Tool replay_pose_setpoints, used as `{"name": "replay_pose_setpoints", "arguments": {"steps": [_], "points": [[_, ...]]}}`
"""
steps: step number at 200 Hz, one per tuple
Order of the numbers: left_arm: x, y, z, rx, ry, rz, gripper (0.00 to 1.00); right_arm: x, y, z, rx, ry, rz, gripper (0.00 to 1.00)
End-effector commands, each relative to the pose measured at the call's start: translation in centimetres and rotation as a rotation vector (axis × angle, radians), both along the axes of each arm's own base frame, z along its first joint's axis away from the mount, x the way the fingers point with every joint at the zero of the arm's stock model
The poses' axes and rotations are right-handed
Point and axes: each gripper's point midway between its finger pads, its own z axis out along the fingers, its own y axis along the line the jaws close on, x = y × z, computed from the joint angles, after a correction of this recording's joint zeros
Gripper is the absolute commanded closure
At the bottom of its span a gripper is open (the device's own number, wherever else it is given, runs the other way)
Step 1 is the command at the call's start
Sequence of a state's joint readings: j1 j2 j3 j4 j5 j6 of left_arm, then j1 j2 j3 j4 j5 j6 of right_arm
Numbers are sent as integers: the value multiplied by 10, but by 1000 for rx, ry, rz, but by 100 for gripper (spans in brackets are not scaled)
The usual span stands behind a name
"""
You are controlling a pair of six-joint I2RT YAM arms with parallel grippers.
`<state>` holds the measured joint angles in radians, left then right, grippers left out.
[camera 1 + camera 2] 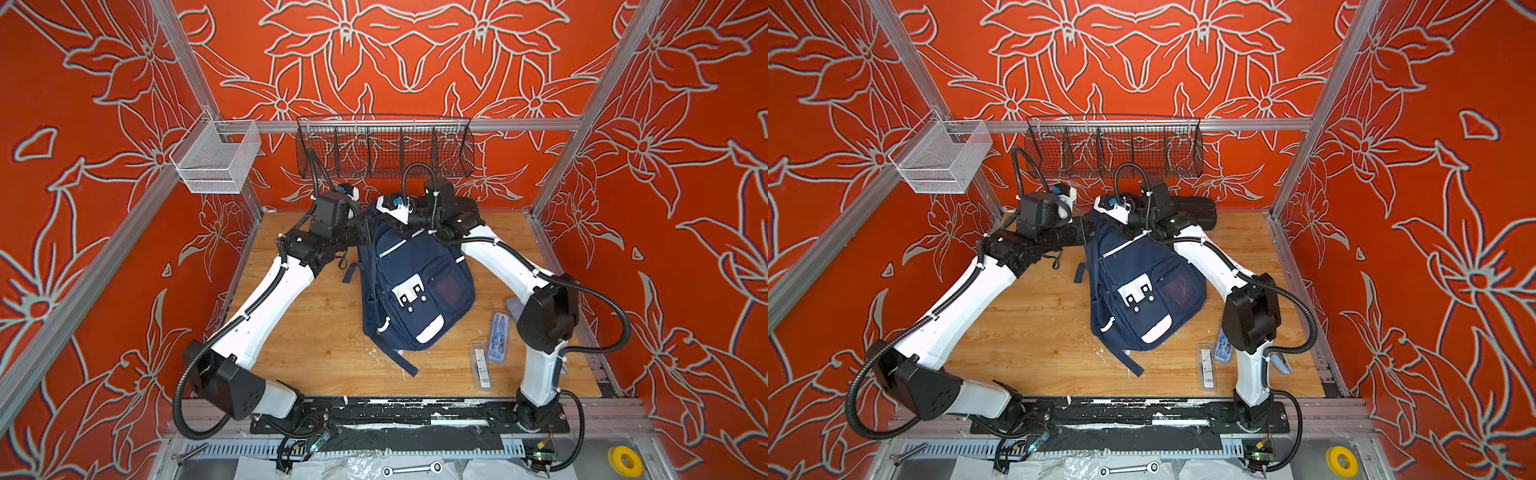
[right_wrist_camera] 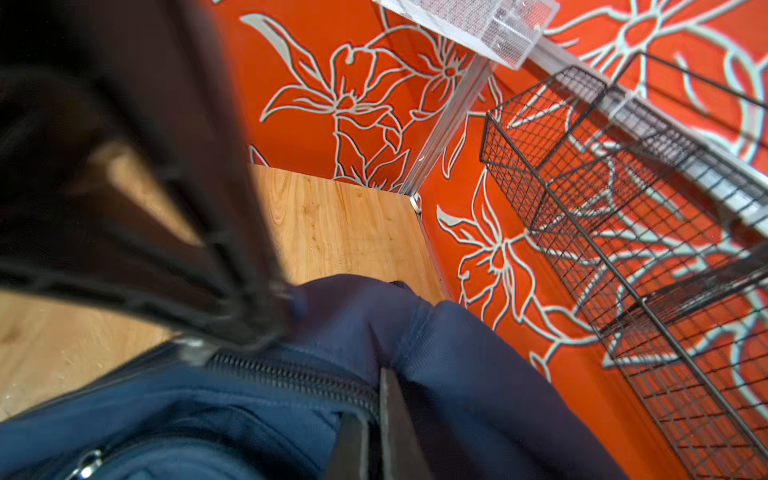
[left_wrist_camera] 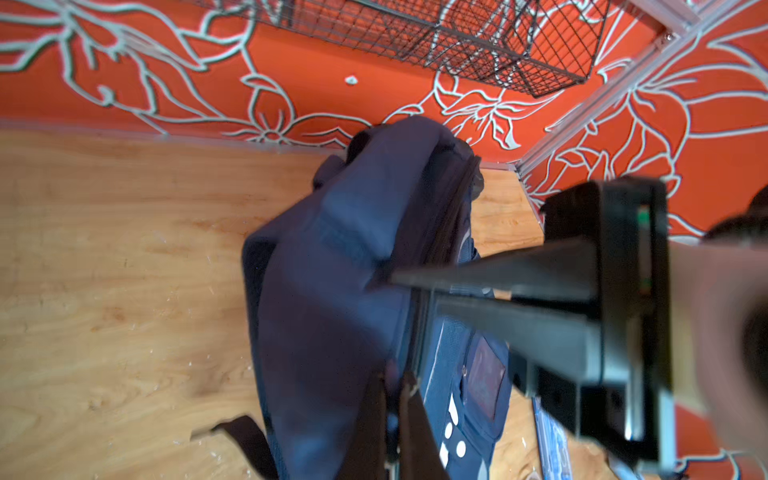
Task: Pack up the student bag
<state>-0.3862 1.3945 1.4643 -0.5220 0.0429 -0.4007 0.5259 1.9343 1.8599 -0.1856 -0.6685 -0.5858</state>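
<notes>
The robot will next move its left gripper down and back along the zipper of the bag's long side (image 1: 375, 284), which should run behind and below the gripper, and let go of the zipper pull.
The navy student bag (image 1: 415, 291) (image 1: 1142, 291) stands tilted on the wooden table, front pockets and white patch facing up, its top pulled up by both arms. In the left wrist view my left gripper (image 3: 395, 382) is shut on the zipper pull at the bag's (image 3: 332, 291) top edge. The right gripper's black fingers (image 3: 478, 274) reach in across it and pinch the same rim. In the right wrist view my right gripper (image 2: 372, 395) is shut on the bag's (image 2: 457, 374) fabric right beside the zipper (image 2: 291, 378). The inside of the bag is hidden.
A long clear packet (image 1: 481, 365) and a blue-printed case (image 1: 498, 336) lie front right by the right arm. A black hard case (image 1: 1196, 212) sits behind the bag. A black wire basket (image 1: 384, 145) and a white mesh basket (image 1: 216, 162) hang on the rails.
</notes>
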Motion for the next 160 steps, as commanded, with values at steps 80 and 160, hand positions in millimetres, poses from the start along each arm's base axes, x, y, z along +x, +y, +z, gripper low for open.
{"name": "replay_pose_setpoints", "arguments": {"steps": [80,160], "points": [[-74,42,-118,-74,308,239,100,59,-47,60,259,71,-217,100],[-78,50,-76,19,195,208,31,-23,0,7,114,112,268,100]]}}
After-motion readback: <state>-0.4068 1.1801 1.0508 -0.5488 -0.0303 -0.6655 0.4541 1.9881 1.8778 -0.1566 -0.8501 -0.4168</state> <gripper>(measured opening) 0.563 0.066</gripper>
